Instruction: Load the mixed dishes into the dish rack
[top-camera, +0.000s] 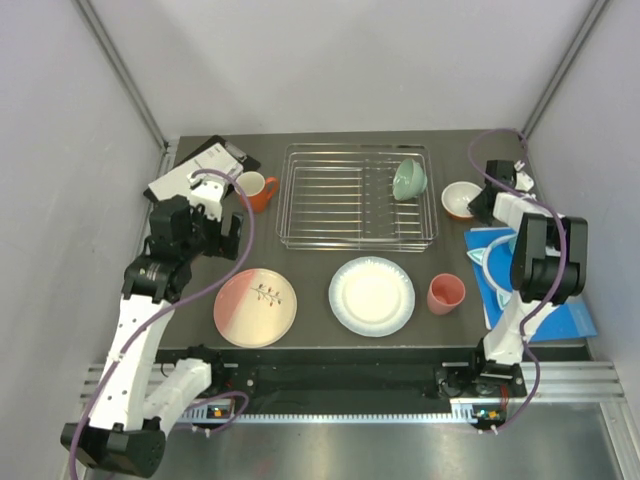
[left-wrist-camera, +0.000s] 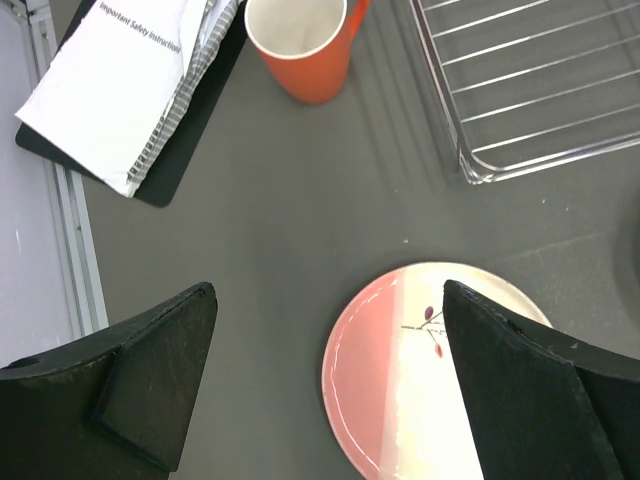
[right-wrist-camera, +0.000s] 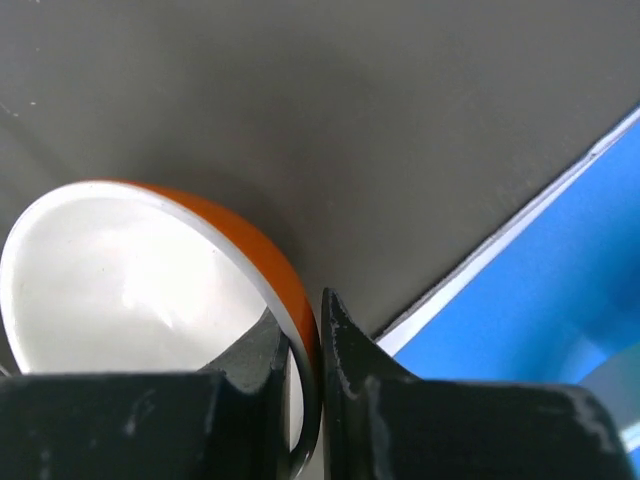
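Observation:
The rack's near corner by the mint bowl is free. I need to carry the orange bowl there next with my right gripper, left in the top view, and then release it.
The silver wire dish rack (top-camera: 358, 195) (left-wrist-camera: 530, 80) stands at the back centre, with the mint green bowl (top-camera: 409, 180) tilted on its side in its right end. My right gripper (top-camera: 483, 205) (right-wrist-camera: 320, 305) is shut on the rim of an orange bowl with a white inside (top-camera: 462, 198) (right-wrist-camera: 130, 280), right of the rack. My left gripper (top-camera: 220, 240) (left-wrist-camera: 328, 292) hangs open over the table near the left edge of the pink-and-cream plate (top-camera: 255, 306) (left-wrist-camera: 400, 390). The orange mug (top-camera: 257, 190) (left-wrist-camera: 303, 45) stands left of the rack. The white plate (top-camera: 372, 295) and the salmon-pink cup (top-camera: 446, 294) sit in front.
A black-and-white booklet (top-camera: 195, 175) (left-wrist-camera: 120, 80) lies at the back left. A blue mat (top-camera: 560, 310) (right-wrist-camera: 540, 290) with a pair of turquoise-and-white headphones (top-camera: 495, 265) lies on the right, under the right arm. Grey walls close in both sides.

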